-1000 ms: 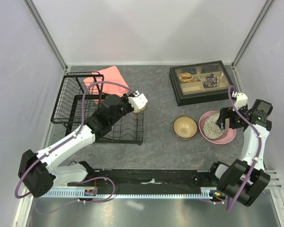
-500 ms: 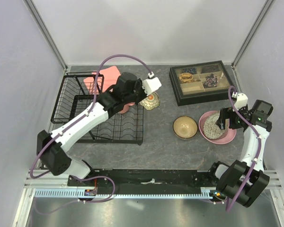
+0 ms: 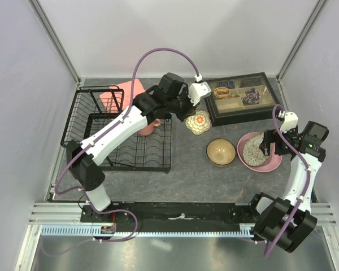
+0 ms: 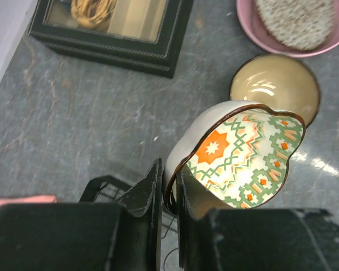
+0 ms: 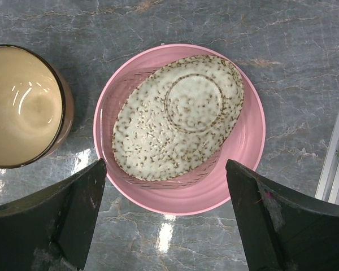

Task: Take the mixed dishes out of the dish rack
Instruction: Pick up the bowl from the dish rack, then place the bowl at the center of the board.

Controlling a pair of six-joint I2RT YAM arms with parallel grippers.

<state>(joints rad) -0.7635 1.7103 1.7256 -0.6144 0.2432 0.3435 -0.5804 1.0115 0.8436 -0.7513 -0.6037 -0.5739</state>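
Note:
My left gripper will next carry the floral bowl to the right in the top view and down into the plain tan bowl to let go of it, since the tan bowl is empty.
My left gripper [image 3: 189, 114] [image 4: 169, 183] is shut on the brown rim of the small white bowl with the patterned inside [image 3: 198, 122] [image 4: 243, 152]. It holds the bowl tilted in the air, right of the black dish rack [image 3: 118, 144]. A pink mug [image 3: 148, 127] stands in the rack, partly hidden by the arm. The grey speckled bowl [image 3: 254, 150] [image 5: 178, 116] lies upside down on the pink plate [image 3: 273, 164] [image 5: 248, 152]. My right gripper [image 3: 269, 142] [image 5: 166, 200] is open and empty just above that plate.
A brown bowl with a plain tan inside [image 3: 221, 151] [image 5: 22, 107] [image 4: 275, 84] stands left of the plate. The black tray of trinkets [image 3: 240, 96] [image 4: 113, 28] sits at the back right. A pink folded cloth [image 3: 130, 90] lies behind the rack.
My left arm has lifted the floral bowl out of the rack and carried it right and back, over the table. The right arm has barely moved.

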